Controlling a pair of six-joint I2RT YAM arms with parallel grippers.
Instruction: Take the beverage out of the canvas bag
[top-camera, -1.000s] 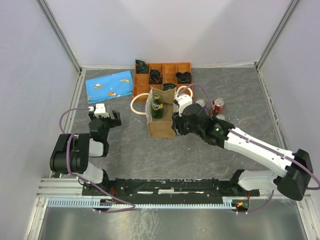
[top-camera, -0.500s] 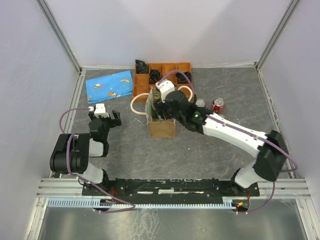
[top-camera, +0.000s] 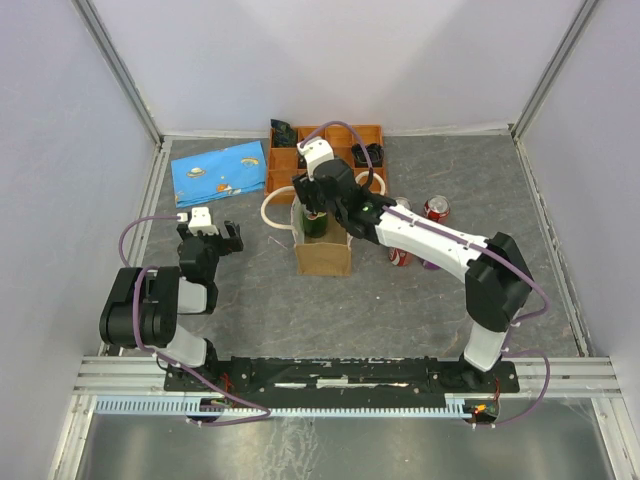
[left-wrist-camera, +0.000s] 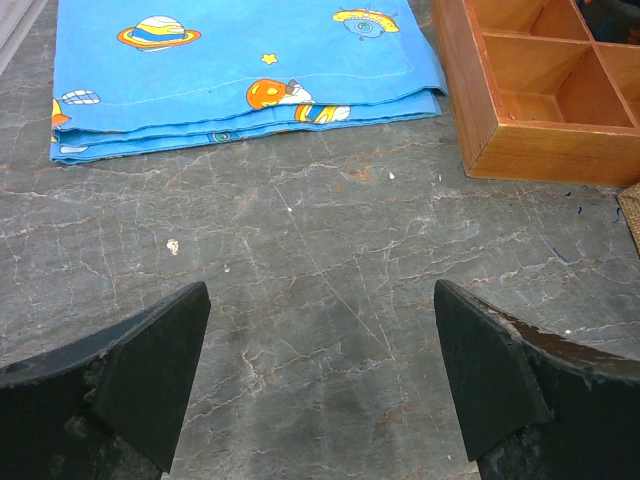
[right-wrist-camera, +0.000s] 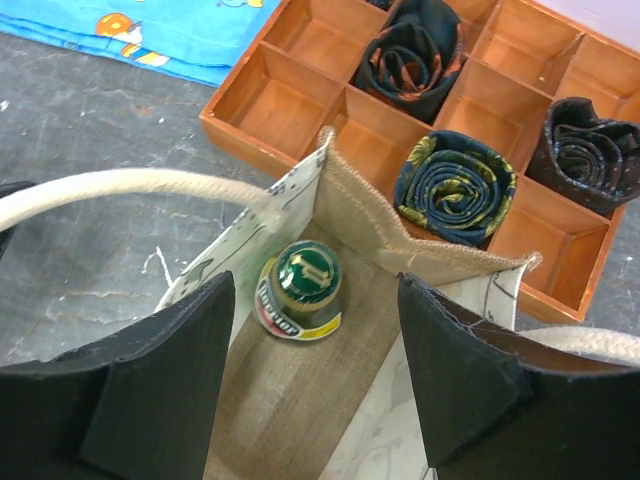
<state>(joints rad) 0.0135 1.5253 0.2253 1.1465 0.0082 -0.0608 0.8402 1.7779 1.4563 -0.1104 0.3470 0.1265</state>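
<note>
My right gripper lowers into the bag's opening next, then closes on the bottle's top (top-camera: 314, 215) (right-wrist-camera: 307, 273), since the bottle's cap is still below the open fingers.
The canvas bag (top-camera: 324, 255) stands upright mid-table, its mouth open. Inside it stands the beverage, a green glass bottle (top-camera: 315, 222) with a green-and-gold cap (right-wrist-camera: 301, 283). My right gripper (top-camera: 312, 198) hovers over the bag's far end, pointing down into the mouth. In the right wrist view that gripper (right-wrist-camera: 315, 285) is open, its fingers on either side of the cap and above it, touching nothing. The bag's tan lining (right-wrist-camera: 290, 420) and both cream handles (right-wrist-camera: 130, 190) show there. My left gripper (left-wrist-camera: 320, 290) (top-camera: 208, 232) rests open over bare table, left of the bag.
An orange-brown compartment tray (top-camera: 345, 135) holding rolled ties (right-wrist-camera: 455, 190) stands just behind the bag. A flat blue patterned pouch (top-camera: 218, 170) lies at the back left. Red cans (top-camera: 436, 208) lie right of the bag under my right arm. Grey walls close in the table.
My right arm swung left, from the bag's right side to above its mouth, and its jaws opened wider. The left arm has not moved.
</note>
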